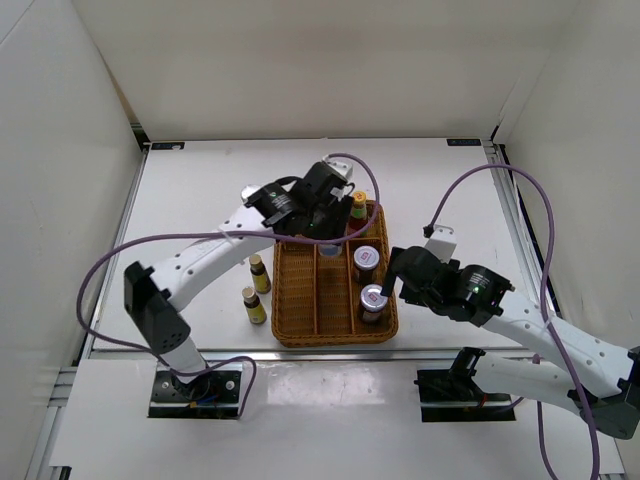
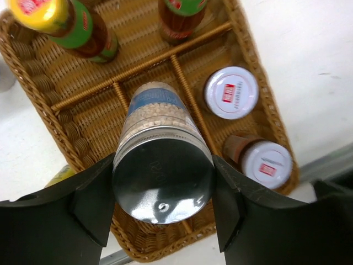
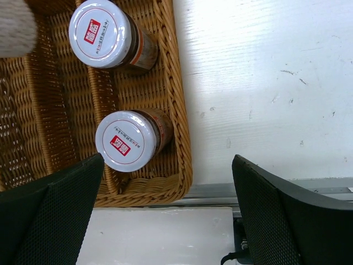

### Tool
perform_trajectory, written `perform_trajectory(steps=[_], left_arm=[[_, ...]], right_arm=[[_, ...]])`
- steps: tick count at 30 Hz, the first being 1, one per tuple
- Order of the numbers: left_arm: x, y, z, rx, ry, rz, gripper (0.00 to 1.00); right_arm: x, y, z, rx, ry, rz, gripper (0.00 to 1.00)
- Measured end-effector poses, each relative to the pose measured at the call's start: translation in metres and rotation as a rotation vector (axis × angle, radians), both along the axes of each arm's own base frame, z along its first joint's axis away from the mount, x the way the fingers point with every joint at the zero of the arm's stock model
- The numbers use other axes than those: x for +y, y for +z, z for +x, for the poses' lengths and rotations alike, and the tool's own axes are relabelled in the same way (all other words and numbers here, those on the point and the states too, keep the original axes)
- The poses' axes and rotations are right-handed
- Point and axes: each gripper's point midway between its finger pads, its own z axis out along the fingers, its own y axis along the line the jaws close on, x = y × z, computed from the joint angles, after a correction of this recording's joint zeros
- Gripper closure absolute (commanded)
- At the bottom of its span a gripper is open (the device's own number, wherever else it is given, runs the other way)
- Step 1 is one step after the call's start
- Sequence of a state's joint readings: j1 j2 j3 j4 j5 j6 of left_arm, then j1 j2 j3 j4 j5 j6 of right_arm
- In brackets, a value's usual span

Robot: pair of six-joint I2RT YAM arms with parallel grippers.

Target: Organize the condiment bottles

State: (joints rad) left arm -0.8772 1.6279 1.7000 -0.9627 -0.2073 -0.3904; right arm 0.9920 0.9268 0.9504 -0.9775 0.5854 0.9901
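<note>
My left gripper is above the empty section of the tray, so it will go straight down and let go of the silver-topped white shaker point(image 2: 160, 165) in the tray's middle back section point(image 2: 156, 73).
My left gripper point(image 1: 322, 218) point(image 2: 162, 193) is shut on a silver-topped white shaker point(image 2: 160, 165), held upright over the middle back compartment of the brown wicker tray point(image 1: 300, 335). Two tall dark yellow-capped bottles point(image 2: 60, 22) point(image 2: 179, 16) stand in the tray's far compartments; one shows in the top view point(image 1: 358, 210). Two white-lidded jars point(image 1: 366, 262) point(image 1: 373, 300) stand in the right compartment, also in the right wrist view point(image 3: 101, 33) point(image 3: 126, 141). Two tiny yellow bottles point(image 1: 260, 272) point(image 1: 254, 305) stand on the table left of the tray. My right gripper point(image 1: 400, 278) point(image 3: 165, 210) is open and empty beside the tray's right near corner. The second shaker is hidden.
White walls enclose the table on the left, back and right. The table's metal front edge point(image 3: 265, 187) runs just below the tray. A purple cable point(image 1: 120, 255) loops over the left arm.
</note>
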Motion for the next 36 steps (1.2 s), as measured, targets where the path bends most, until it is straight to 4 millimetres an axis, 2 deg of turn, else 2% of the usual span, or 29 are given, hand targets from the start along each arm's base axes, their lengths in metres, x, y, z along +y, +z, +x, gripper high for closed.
perform_trajectory(steps=[4, 8, 9, 12, 15, 16, 18, 21, 23, 24, 25, 26, 28, 29, 31, 32, 34, 35, 36], left_arm=[[-0.009, -0.045, 0.010, 0.051, 0.009, 0.068, 0.64], [-0.013, -0.087, 0.014, 0.104, 0.016, 0.122, 0.52], [-0.013, -0.094, 0.014, 0.115, 0.016, 0.133, 0.44], [-0.017, -0.098, 0.018, 0.115, 0.023, 0.121, 0.23], [-0.019, -0.097, 0.020, 0.110, 0.027, 0.104, 0.13], [-0.019, -0.096, 0.022, 0.108, 0.030, 0.099, 0.11], [-0.019, -0.094, 0.023, 0.107, 0.034, 0.091, 0.00], [-0.020, -0.078, 0.027, 0.090, 0.037, 0.073, 0.00], [-0.021, -0.053, 0.033, 0.052, 0.035, 0.049, 0.00], [-0.022, -0.033, 0.039, 0.016, 0.038, 0.024, 0.00], [-0.021, -0.010, 0.045, -0.025, 0.037, 0.001, 0.00], [-0.016, 0.022, 0.053, -0.085, 0.047, -0.037, 0.00], [0.008, 0.069, 0.068, -0.176, 0.090, -0.097, 0.00], [0.031, 0.093, 0.077, -0.227, 0.136, -0.121, 0.00], [0.096, 0.130, 0.099, -0.313, 0.259, -0.147, 0.00], [0.133, 0.143, 0.111, -0.352, 0.331, -0.143, 0.00], [0.196, 0.150, 0.131, -0.387, 0.449, -0.120, 0.00], [0.217, 0.145, 0.139, -0.383, 0.487, -0.104, 0.00], [0.229, 0.133, 0.148, -0.355, 0.499, -0.094, 0.00]], right_arm=[[-0.002, -0.002, 0.000, 0.004, -0.005, -0.012, 0.00], [-0.003, -0.002, -0.001, 0.006, -0.008, -0.016, 0.00], [-0.003, -0.002, -0.001, 0.006, -0.008, -0.016, 0.00], [-0.003, -0.002, -0.001, 0.005, -0.008, -0.016, 0.00], [-0.004, -0.002, -0.001, 0.005, -0.009, -0.016, 0.00], [-0.004, -0.002, -0.001, 0.005, -0.009, -0.016, 0.00], [-0.004, -0.002, -0.001, 0.005, -0.009, -0.017, 0.00], [-0.004, -0.002, -0.001, 0.004, -0.010, -0.017, 0.00], [-0.004, -0.002, 0.000, 0.004, -0.010, -0.017, 0.00], [-0.004, -0.002, 0.000, 0.004, -0.010, -0.017, 0.00], [-0.004, -0.002, 0.000, 0.004, -0.010, -0.017, 0.00], [-0.004, -0.002, 0.000, 0.004, -0.010, -0.017, 0.00], [-0.004, -0.002, 0.000, 0.003, -0.010, -0.017, 0.00], [-0.004, -0.002, 0.000, 0.003, -0.010, -0.017, 0.00], [-0.004, -0.002, 0.000, 0.004, -0.010, -0.018, 0.00], [-0.004, -0.003, 0.000, 0.004, -0.009, -0.019, 0.00], [-0.004, -0.004, -0.001, 0.005, -0.009, -0.022, 0.00], [-0.004, -0.005, 0.000, 0.005, -0.007, -0.023, 0.00], [-0.004, -0.005, -0.001, 0.005, -0.006, -0.025, 0.00]])
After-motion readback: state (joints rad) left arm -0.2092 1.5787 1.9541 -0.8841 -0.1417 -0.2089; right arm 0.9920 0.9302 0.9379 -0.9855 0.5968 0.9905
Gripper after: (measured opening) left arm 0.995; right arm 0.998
